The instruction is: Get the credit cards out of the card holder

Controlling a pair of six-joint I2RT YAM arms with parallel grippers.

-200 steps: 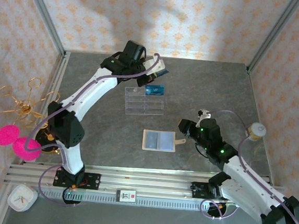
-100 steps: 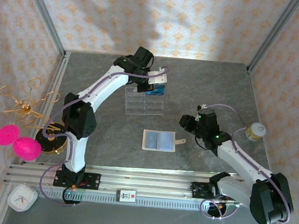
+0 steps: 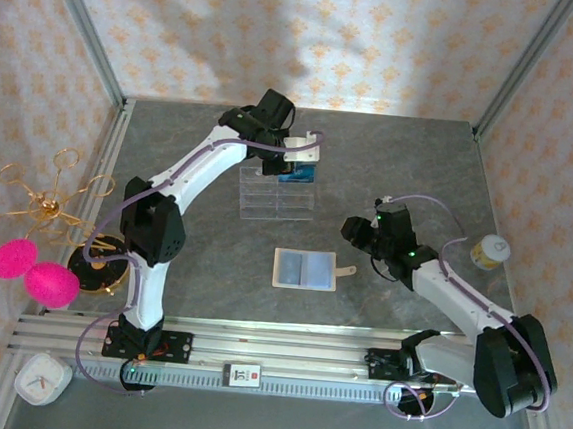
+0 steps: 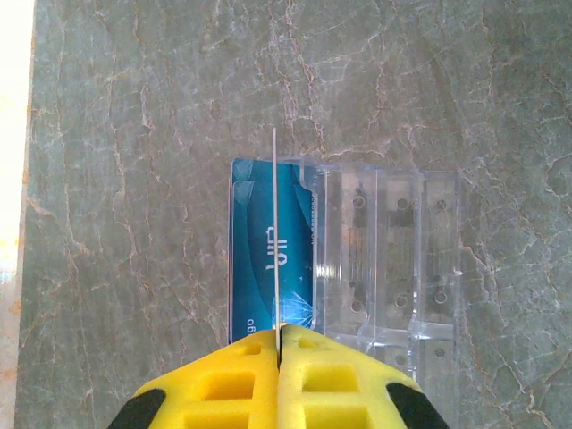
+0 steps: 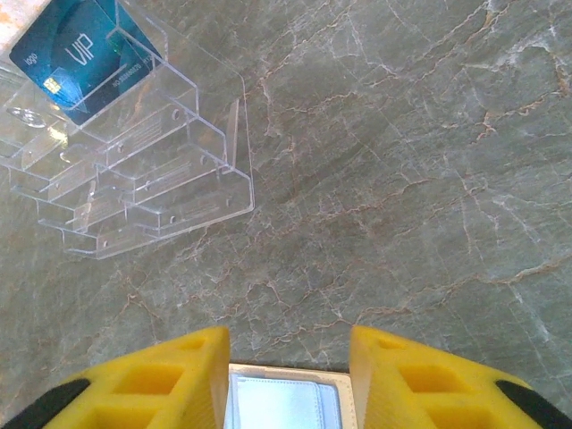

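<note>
My left gripper lowers the edge-on credit card toward the tray's far end (image 3: 298,172) (image 4: 296,250) next and releases it there, where another blue card already stands leaning back.
The beige card holder (image 3: 305,269) lies open and flat mid-table, its pale inner pockets up and its snap tab pointing right. My right gripper (image 3: 355,233) hovers just right of it, open; in the right wrist view the card holder (image 5: 286,404) sits between the yellow fingers (image 5: 156,384) of the right gripper (image 5: 288,349). My left gripper (image 3: 306,157) is over the clear tray's far end, shut on a credit card (image 4: 275,223) seen edge-on as a thin white line. Another blue credit card (image 4: 255,259) stands leaning back in the tray end below it.
The clear plastic compartment tray (image 3: 276,199) sits behind the card holder. A small white jar (image 3: 489,251) stands at the right edge. Pink balls (image 3: 31,270) and a gold wire ornament (image 3: 42,193) lie outside the left rail.
My left gripper has shifted slightly toward the front with its card at the tray's far end, over the blue card standing there. The right arm has shifted slightly and turned toward the card holder.
</note>
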